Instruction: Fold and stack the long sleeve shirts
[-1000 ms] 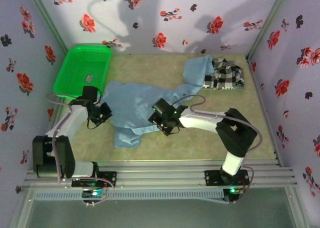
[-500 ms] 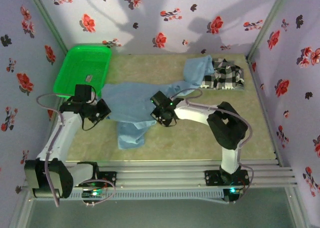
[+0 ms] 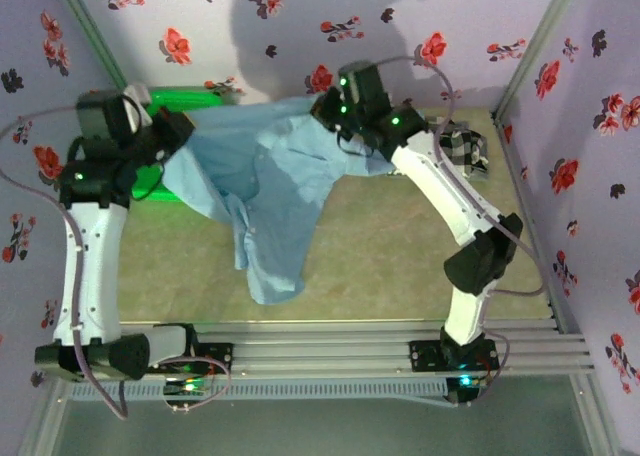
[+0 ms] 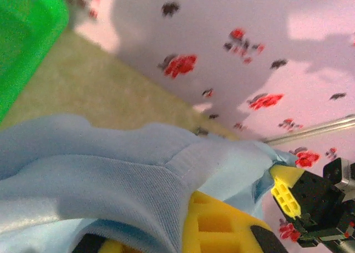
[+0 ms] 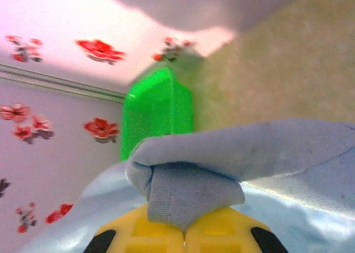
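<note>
My right gripper should sweep down and toward the checked shirt and let go of the blue shirt's corner on the mat (image 3: 400, 256), which is below the gripper, as the blue shirt hangs bunched.
The light blue long sleeve shirt (image 3: 262, 181) hangs in the air, stretched between my two grippers, and its lower part trails down to the table mat (image 3: 400, 256). High at the back left, my left gripper (image 3: 168, 134) is shut on one edge of it; the cloth drapes over the yellow fingers (image 4: 227, 222). Near the back wall, my right gripper (image 3: 335, 111) is shut on the other edge, with a fold of blue cloth (image 5: 186, 195) pinched between its pads (image 5: 219, 231). The black-and-white checked shirt (image 3: 468, 148) lies folded at the back right, partly behind the right arm.
The green basket (image 3: 190, 98) stands at the back left, mostly behind the raised shirt and left arm; it also appears as the basket (image 5: 158, 111) in the right wrist view. Floral walls close in three sides. The right arm's links cross the right part of the mat.
The right gripper has shut on the blue shirt. Both arms have risen and swung toward the back wall, lifting the shirt off the mat and spreading it between them.
</note>
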Controlling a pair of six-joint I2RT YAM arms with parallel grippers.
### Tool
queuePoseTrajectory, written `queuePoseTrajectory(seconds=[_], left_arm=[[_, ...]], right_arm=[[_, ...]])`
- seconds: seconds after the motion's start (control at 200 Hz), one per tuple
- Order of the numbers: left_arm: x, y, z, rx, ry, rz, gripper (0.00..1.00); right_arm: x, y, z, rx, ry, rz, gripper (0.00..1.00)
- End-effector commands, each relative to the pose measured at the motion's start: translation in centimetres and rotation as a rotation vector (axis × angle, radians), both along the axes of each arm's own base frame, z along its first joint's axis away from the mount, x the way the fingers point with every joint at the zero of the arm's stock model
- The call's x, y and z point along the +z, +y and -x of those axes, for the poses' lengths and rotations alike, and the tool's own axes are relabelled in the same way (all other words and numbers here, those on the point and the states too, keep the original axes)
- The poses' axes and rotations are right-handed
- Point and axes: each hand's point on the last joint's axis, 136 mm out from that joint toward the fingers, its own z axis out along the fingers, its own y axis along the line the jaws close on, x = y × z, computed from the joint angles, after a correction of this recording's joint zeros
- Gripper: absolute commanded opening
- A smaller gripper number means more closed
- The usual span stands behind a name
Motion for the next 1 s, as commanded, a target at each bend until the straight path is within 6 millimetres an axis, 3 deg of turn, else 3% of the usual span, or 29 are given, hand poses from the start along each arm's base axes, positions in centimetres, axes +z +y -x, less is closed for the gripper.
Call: queuePoseTrajectory(seconds=[0.0,0.15,0.255,0.34,0.42,0.515,0.55,0.595,0.645,0.68,0.705,0.71,0.785,0.815,0.895,0.955,0.995], left_arm=[[4.8,2.2,-1.2,0.034,-0.121,-0.046,0.00],[12.5,3.6,-1.7,0.037,-0.314,-0.070,0.00],[18.0,4.1,-0.1,0.046,-0.450,-0.110,0.01],[21.9,4.2,2.0,0.038,-0.564,-0.117,0.02],[24.4,3.3,4.1,0.003,-0.655,-0.099,0.03],[24.7,1.4,5.6,-0.084,-0.663,-0.022,0.02],[23.4,0.0,5.6,-0.135,-0.630,-0.002,0.02],[21.3,-2.2,5.9,-0.206,-0.579,0.011,0.02],[17.8,-4.9,6.0,-0.282,-0.499,0.037,0.02],[14.3,-7.1,5.7,-0.333,-0.413,0.060,0.03],[11.7,-8.8,5.9,-0.370,-0.352,0.081,0.03],[11.3,-9.2,5.9,-0.378,-0.343,0.083,0.03],[3.6,-14.4,6.7,-0.473,-0.176,0.134,0.02],[1.0,-16.9,7.3,-0.516,-0.120,0.156,0.03],[-4.6,-23.6,9.1,-0.646,-0.008,0.221,0.06],[-8.0,-28.6,10.4,-0.758,0.068,0.236,0.13],[-9.3,-31.3,11.3,-0.826,0.096,0.233,0.32]], right_arm=[[2.0,0.6,-3.4,0.071,-0.095,-0.007,0.00],[9.8,0.4,-7.4,0.102,-0.301,-0.223,0.00],[13.6,-2.1,-9.6,0.062,-0.384,-0.392,0.00],[16.3,-4.0,-9.8,0.050,-0.450,-0.457,0.00],[17.6,-5.3,-9.2,0.075,-0.476,-0.463,0.00],[15.7,-6.9,-8.6,0.075,-0.391,-0.376,0.00],[14.7,-7.4,-8.3,0.075,-0.360,-0.334,0.00],[11.9,-8.2,-7.8,0.064,-0.285,-0.251,0.00],[9.7,-9.5,-6.7,0.052,-0.241,-0.171,0.00],[6.5,-10.6,-6.1,0.033,-0.173,-0.121,0.00],[5.3,-11.7,-5.4,0.013,-0.147,-0.099,0.00],[4.2,-12.2,-5.2,0.003,-0.121,-0.088,0.00],[-0.3,-16.7,-3.5,-0.089,-0.032,-0.028,0.00],[-3.2,-19.3,-2.6,-0.143,0.028,0.014,0.00],[-7.8,-24.4,-0.8,-0.231,0.138,0.066,0.00],[-11.3,-27.9,0.1,-0.285,0.225,0.134,0.00],[-13.2,-29.8,0.3,-0.308,0.264,0.174,0.05]])
